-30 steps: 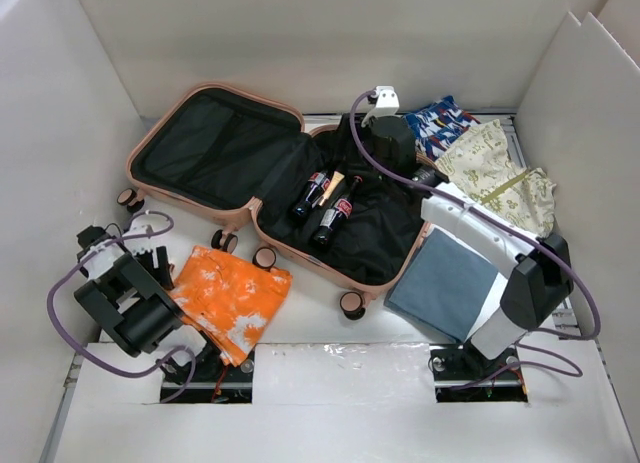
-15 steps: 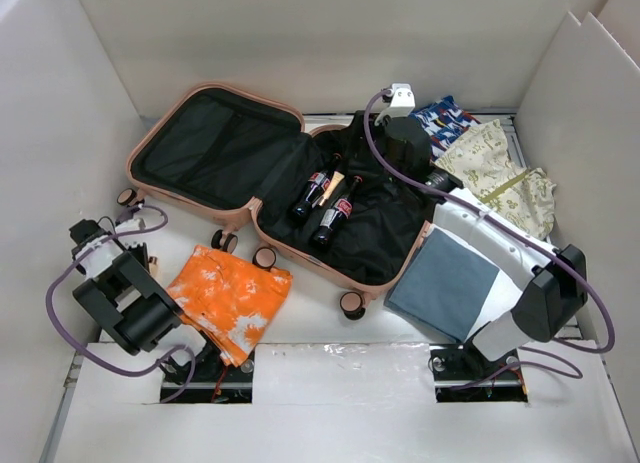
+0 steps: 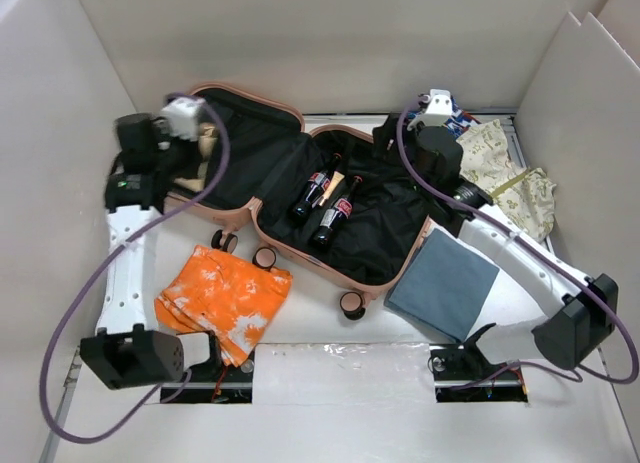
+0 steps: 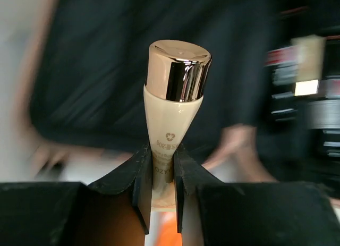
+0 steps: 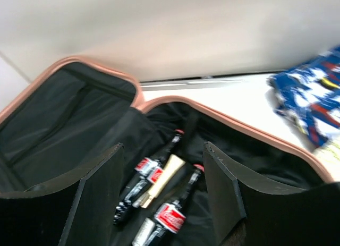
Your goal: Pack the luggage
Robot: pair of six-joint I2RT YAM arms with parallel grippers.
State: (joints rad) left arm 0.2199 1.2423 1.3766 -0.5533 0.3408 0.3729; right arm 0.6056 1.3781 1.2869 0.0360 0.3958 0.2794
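Observation:
Next, my left gripper swings to the right in the top view and down over the gap between the cola bottles' near ends (image 3: 312,221) (image 4: 303,115).
The luggage (image 3: 240,116), a salmon-pink hard-shell case with black lining, lies open across the middle of the table. Its right half holds two cola bottles (image 3: 312,193) (image 3: 338,215) with a cream tube (image 3: 335,180) between them; these also show in the right wrist view, bottles (image 5: 149,169) and tube (image 5: 166,174). My left gripper (image 3: 200,153) hovers over the luggage's left half, shut on a cream tube with a gold cap (image 4: 175,97), which sticks up from between its fingers (image 4: 139,174). My right gripper (image 3: 385,135) hangs open and empty (image 5: 163,147) above the right half's far edge.
An orange-and-white cloth (image 3: 225,298) lies near the left arm's base. A folded grey-blue cloth (image 3: 445,283) sits right of the luggage. A blue patterned cloth (image 3: 458,113) and a cream patterned cloth (image 3: 505,168) lie at the back right. White walls enclose the table.
My left gripper has shut on the gold-capped tube and swung from beside the orange cloth up and back over the luggage's left half. The right gripper has drifted right, staying open.

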